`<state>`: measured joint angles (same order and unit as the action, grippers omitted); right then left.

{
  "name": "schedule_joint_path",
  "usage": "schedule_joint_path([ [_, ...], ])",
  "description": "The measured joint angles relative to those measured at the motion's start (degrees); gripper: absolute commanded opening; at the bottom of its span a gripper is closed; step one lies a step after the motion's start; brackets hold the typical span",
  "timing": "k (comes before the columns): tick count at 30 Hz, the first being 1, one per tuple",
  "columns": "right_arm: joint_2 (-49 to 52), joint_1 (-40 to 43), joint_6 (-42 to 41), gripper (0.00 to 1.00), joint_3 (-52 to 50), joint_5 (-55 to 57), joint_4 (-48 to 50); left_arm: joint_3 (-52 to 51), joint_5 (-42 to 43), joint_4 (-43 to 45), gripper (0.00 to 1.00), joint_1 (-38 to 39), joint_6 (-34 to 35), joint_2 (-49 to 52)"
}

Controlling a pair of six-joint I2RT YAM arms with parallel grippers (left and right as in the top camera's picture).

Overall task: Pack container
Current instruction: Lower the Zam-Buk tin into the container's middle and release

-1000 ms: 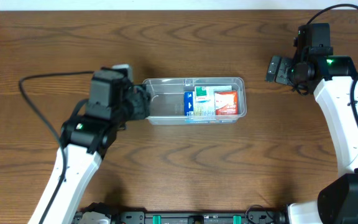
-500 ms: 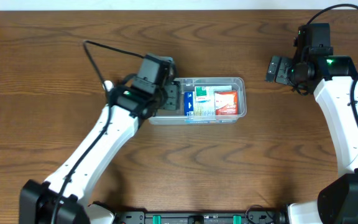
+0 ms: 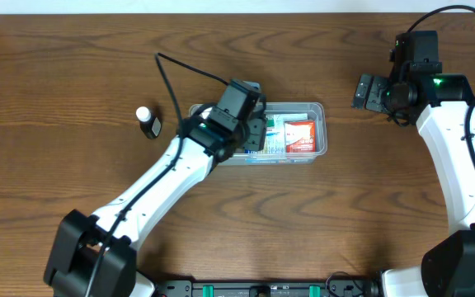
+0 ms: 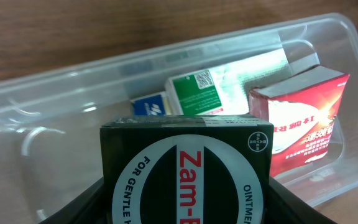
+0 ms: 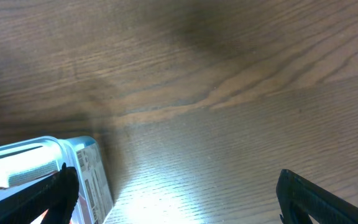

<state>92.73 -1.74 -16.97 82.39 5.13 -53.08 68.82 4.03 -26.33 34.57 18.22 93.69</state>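
I should next move my left gripper toward the red box and down beside it, because the black Zam-Buk box [image 4: 186, 168] is still hanging above the container, short of it.
The clear plastic container [image 3: 316, 111] lies at the table's middle and holds a red box [image 3: 300, 136] and a green-and-white box [image 3: 270, 132]. My left gripper [image 3: 254, 132] is over the container's left half, shut on a black Zam-Buk ointment box [image 4: 186, 168]. In the left wrist view the container [image 4: 73, 93] holds the red box [image 4: 303, 112], the green-and-white box [image 4: 229, 87] and a blue box [image 4: 149, 107] ahead of the held box. My right gripper [image 3: 366, 91] is open and empty, right of the container; the right wrist view shows the container's end [image 5: 86, 174].
A small dark bottle with a white cap [image 3: 148, 121] stands on the wooden table left of the container. The left arm's cable [image 3: 171, 70] loops above the table behind the container.
My left arm has swung right along the container with the black box, from the left end to over its left half. The small bottle is now uncovered. The right arm has not moved.
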Motion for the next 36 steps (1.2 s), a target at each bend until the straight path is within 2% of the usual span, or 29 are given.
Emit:
schedule_joint_path([
  [13,0.0,0.0,0.0,0.99,0.0,-0.02,0.0,0.0,-3.26,1.99,0.57,5.25,2.99,3.61],
  [14,0.0,0.0,0.0,0.99,0.0,0.0,0.0,0.0,-3.41,1.99,0.58,5.25,2.99,3.61],
  [15,0.0,0.0,0.0,0.99,0.0,0.0,0.0,0.0,-3.58,2.03,0.64,5.25,2.99,3.61],
  [17,0.0,0.0,0.0,0.99,0.0,-0.02,0.0,0.0,-3.82,2.21,0.7,5.27,2.99,3.61],
  [21,0.0,0.0,0.0,0.99,0.0,-0.02,0.0,0.0,-4.22,2.8,0.77,5.31,3.06,3.61],
  [36,0.0,0.0,0.0,0.99,0.0,-0.02,0.0,0.0,-4.28,4.22,0.78,5.29,3.19,3.61],
])
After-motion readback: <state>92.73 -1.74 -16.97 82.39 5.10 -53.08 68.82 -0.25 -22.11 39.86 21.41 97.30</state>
